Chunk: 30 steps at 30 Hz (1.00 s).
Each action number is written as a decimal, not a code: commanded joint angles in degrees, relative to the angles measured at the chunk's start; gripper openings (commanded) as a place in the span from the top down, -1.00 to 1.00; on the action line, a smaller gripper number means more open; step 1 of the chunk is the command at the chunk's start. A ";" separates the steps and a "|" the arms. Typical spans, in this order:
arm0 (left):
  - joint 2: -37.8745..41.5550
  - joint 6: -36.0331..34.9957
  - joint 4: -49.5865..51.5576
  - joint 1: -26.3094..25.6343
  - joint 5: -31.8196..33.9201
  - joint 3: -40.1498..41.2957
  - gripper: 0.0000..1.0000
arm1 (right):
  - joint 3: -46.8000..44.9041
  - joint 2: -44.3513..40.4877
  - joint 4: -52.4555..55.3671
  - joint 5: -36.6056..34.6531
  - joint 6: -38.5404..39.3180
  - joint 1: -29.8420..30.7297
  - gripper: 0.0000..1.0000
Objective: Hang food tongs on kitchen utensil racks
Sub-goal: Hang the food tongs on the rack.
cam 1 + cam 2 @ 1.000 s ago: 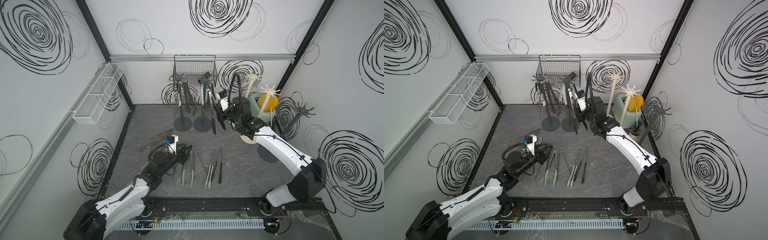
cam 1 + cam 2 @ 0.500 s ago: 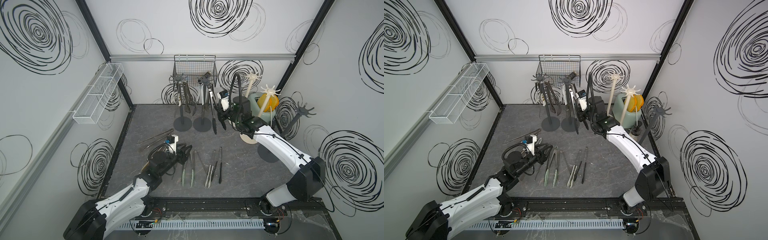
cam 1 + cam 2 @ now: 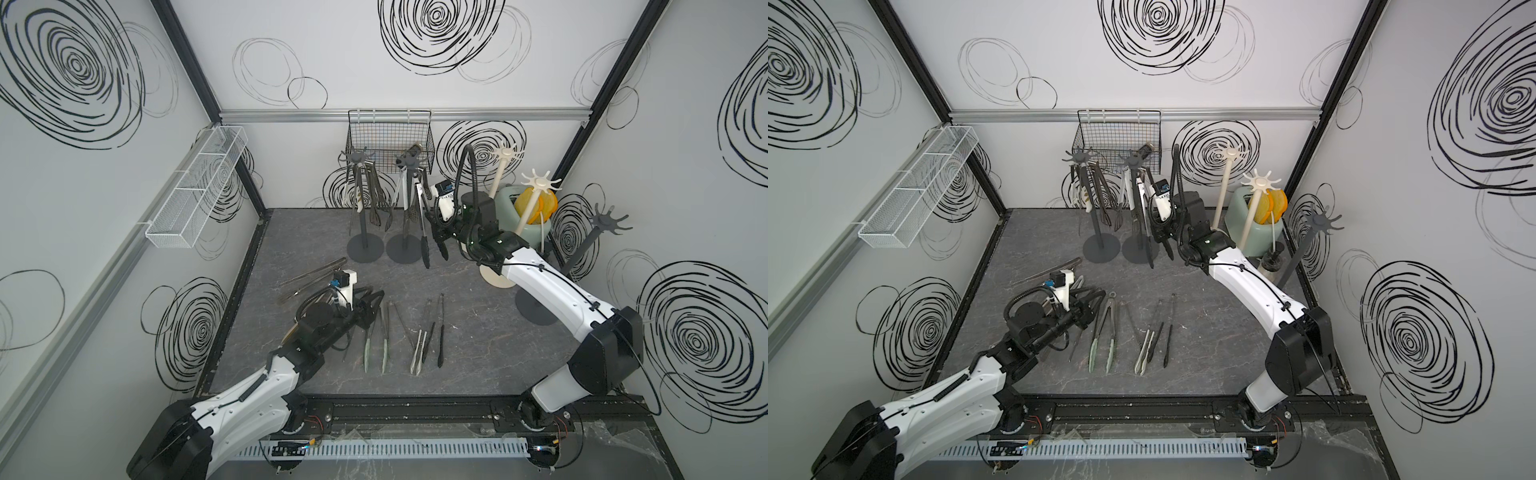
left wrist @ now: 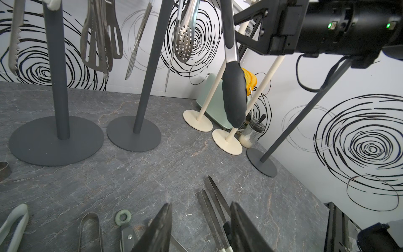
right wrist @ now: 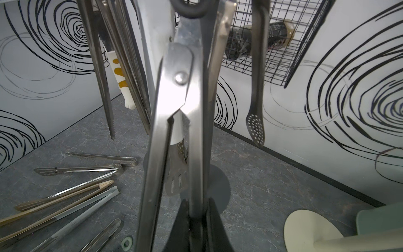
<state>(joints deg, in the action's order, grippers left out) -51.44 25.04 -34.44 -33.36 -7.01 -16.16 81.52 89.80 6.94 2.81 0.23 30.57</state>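
The tongs' black loop is at the height of the second rack's hooked top (image 3: 411, 161), so my right gripper eases the tongs outward to it and releases them next.
My right gripper (image 5: 197, 203) is shut on one arm of steel food tongs (image 5: 174, 91) with black tips (image 4: 234, 93). It holds them upright beside the second dark grey utensil rack (image 3: 409, 208), which carries several tongs, as does the rack to its left (image 3: 365, 208). The held tongs' black end loop is at rack-top height; whether it sits on a hook is unclear. My left gripper (image 4: 199, 207) is open, low over the table's loose tongs: green-tipped (image 3: 376, 336), cream-tipped (image 3: 419, 349), black (image 3: 440, 328). In both top views it (image 3: 1096, 297) holds nothing.
Two cream racks (image 3: 500, 170) (image 3: 534, 199) and a dark grey one (image 3: 590, 245) stand bare at the right by a pale green container (image 3: 532, 224). A black wire basket (image 3: 390, 137) hangs on the back wall and a white mesh tray (image 3: 195, 187) on the left wall. More steel tongs (image 3: 311, 276) lie left.
The right gripper and its tongs have shifted very slightly beside the rack. The left arm has stayed where it was.
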 commanded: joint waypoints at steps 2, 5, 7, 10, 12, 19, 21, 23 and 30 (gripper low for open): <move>-0.07 -0.34 -3.22 0.14 -0.38 0.90 0.06 | 1.70 0.97 -1.52 -1.84 -1.45 -0.38 1.00; 0.06 -0.34 -3.25 0.23 -0.31 1.21 0.05 | 0.85 1.49 -2.41 -1.84 -2.42 -0.34 1.00; 0.11 -0.34 -3.25 0.32 -0.28 1.39 0.05 | 0.43 2.09 -2.85 -1.66 -3.19 -0.35 1.00; 0.07 -0.34 -3.20 0.48 -0.26 1.47 0.04 | 0.65 3.45 -3.04 -1.23 -4.15 -0.28 0.91; 0.10 -0.34 -3.15 0.57 -0.37 1.44 0.03 | 0.74 4.10 -3.44 -1.05 -4.64 -0.30 0.81; 0.71 -0.34 -2.70 0.93 -0.38 1.60 0.02 | 0.66 5.43 -4.36 -0.84 -5.79 -0.31 0.69; 0.89 -0.34 -2.51 1.02 -0.27 1.75 0.01 | 0.47 5.65 -4.52 -0.74 -6.09 -0.30 0.68; 0.99 -0.34 -2.34 1.20 -0.28 1.75 0.01 | 0.38 5.81 -4.59 -0.56 -6.29 -0.28 0.65; 1.73 -0.34 -1.52 1.62 -0.29 1.57 0.00 | 0.49 6.04 -4.92 -0.13 -6.54 -0.33 0.54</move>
<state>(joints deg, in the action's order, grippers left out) -50.68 24.91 -34.30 -32.29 -7.03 -14.66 81.73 95.39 1.43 2.26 -5.72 30.52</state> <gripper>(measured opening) 0.499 0.223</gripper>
